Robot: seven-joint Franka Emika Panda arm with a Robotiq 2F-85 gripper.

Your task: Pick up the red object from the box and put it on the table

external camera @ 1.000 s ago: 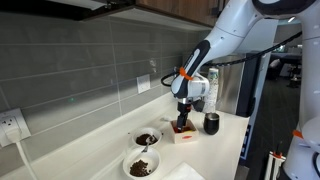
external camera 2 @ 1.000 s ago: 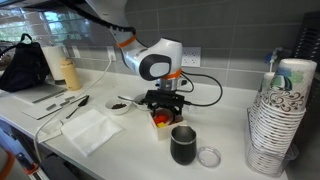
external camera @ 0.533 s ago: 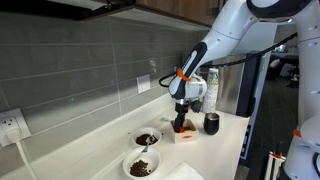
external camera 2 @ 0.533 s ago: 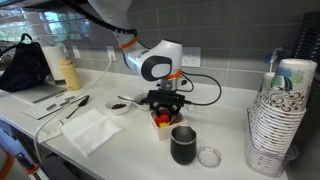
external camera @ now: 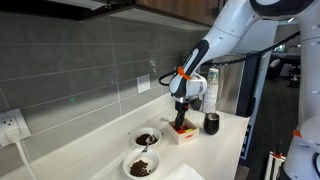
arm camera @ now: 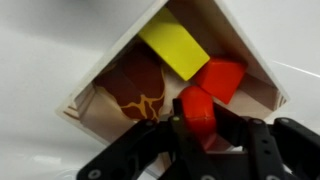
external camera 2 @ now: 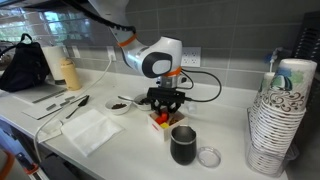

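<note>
The red object should go onto the open table near the black mug: my gripper should lift clear, move back past the side of the box, lower there and let go of it.
The wrist view looks down into a small white box on the counter. Inside lie a yellow block, a red block and a brown patterned piece. My gripper reaches into the box and is shut on a rounded red object, whose top shows between the black fingers. In both exterior views the gripper points straight down into the box; the red object is visible there.
A black mug and a clear lid stand close beside the box. Two bowls of dark bits sit further along the counter. A white cloth, a stack of paper cups and a bottle are nearby.
The jaws have closed from wide open onto the red object in the box. The arm has hardly moved.
</note>
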